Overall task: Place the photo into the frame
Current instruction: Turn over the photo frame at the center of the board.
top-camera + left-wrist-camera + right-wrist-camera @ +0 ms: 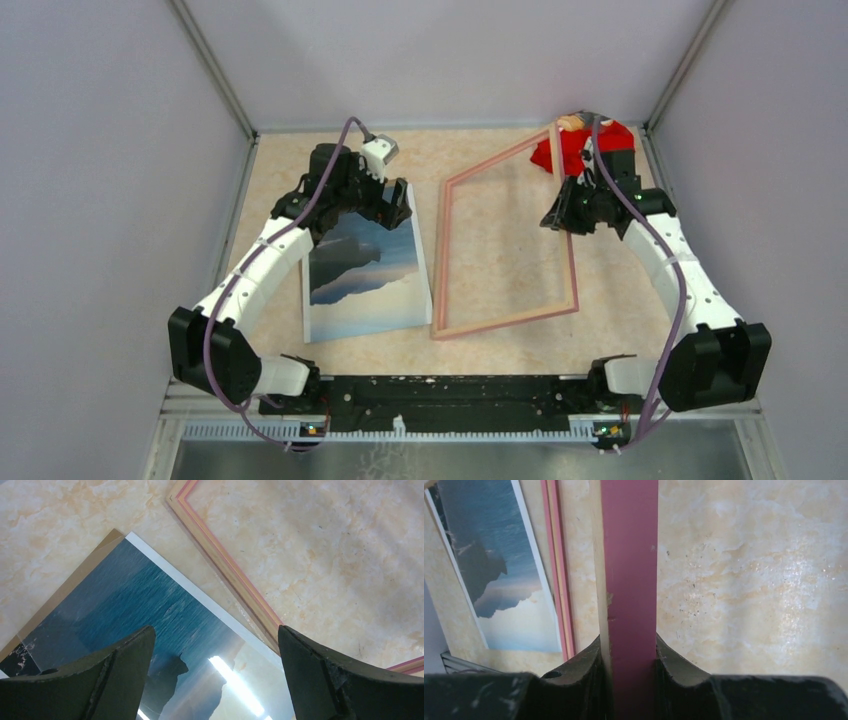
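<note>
That side of the frame hangs raised, so next I should pull my right gripper back and lower the gripped pink bar (629,555) of the frame (441,250) onto the marbled table.
The photo (365,275), a blue sea with dark mountains, lies face up on the left of the table. My left gripper (395,205) hangs open over its far edge. In the left wrist view the print (150,605) fills the space between the wide-spread fingers (125,665). The pink frame (441,250) sits just right of the photo. My right gripper (572,215) is shut on the frame's right side. In the right wrist view that pink bar (629,555) runs up between the jaws and looks raised off the table. The frame's opposite side (555,555) lies beside the photo (494,555).
A brown backing board (70,580) shows under the photo's edge. A red object (580,145) lies at the back right corner, just behind the right arm. Grey walls close in the marbled table (500,250) on three sides.
</note>
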